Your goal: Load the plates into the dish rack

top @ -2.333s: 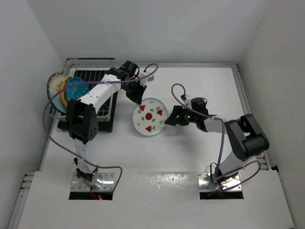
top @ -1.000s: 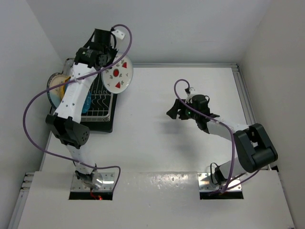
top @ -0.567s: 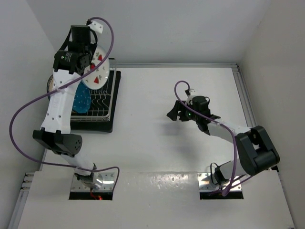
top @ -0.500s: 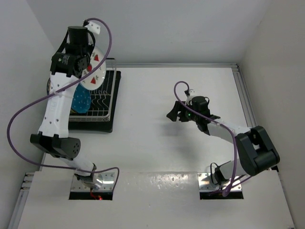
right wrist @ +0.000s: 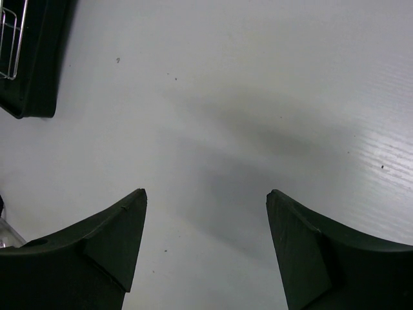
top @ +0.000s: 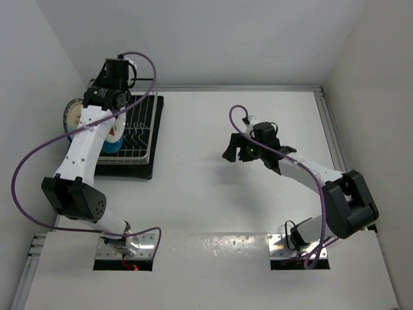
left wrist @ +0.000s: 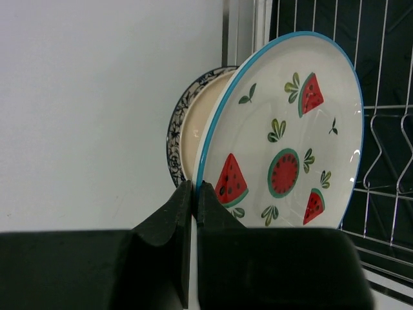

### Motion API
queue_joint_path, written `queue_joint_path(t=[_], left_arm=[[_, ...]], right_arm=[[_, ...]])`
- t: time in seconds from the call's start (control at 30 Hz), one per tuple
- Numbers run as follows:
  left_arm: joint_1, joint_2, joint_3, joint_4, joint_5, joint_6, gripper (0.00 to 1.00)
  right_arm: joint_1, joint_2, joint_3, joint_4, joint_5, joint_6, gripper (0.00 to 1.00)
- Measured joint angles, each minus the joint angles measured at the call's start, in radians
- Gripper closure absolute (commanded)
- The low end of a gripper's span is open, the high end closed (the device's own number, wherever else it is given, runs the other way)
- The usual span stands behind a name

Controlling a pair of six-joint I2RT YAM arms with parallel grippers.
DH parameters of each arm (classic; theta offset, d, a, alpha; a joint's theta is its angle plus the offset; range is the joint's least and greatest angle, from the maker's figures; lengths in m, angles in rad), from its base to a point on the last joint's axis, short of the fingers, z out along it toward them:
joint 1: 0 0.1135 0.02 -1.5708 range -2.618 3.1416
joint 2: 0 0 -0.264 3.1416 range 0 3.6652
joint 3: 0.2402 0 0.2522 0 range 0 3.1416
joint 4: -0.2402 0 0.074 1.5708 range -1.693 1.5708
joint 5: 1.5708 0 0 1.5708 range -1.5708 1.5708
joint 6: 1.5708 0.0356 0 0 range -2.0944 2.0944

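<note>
The left gripper needs to carry the fruit plate down into the dish rack next, beside the blue dotted plate, before it opens.
My left gripper is shut on the lower rim of the white plate with red fruit shapes, which stands on edge. The blue-floral-rimmed cream plate stands just behind it. In the top view the left gripper is high over the left part of the dish rack. The fruit plate sits beside a blue dotted plate and the cream plate. The other plates are partly hidden by the arm. My right gripper is open and empty over the mid-table; its jaws stand wide apart.
The rack's wires and black drip tray lie right of the held plate. A corner of the tray shows at the top left of the right wrist view. White walls close in on the left and back.
My left arm has carried the fruit plate from the mid-table up over the rack. My right gripper has drawn back slightly, still open.
</note>
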Motion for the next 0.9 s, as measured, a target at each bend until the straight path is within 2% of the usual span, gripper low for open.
queue_joint_path(t=[0.23,0.47,0.9], left_arm=[[0.0,-0.002,-0.076,0.071,-0.067,0.031,1.0],[0.005,-0.005,-0.082,0.127,-0.126,0.063,1.0],[0.018,-0.026,-0.188,0.18,-0.121,0.056,1.0]], right_arm=[[0.01,-0.015,0.024,-0.047,0.024,-0.007,0.26],[0.011,-0.059,0.013,-0.059,0.045,-0.022,0.26],[0.011,-0.064,0.007,-0.065,0.063,-0.045,0.26]])
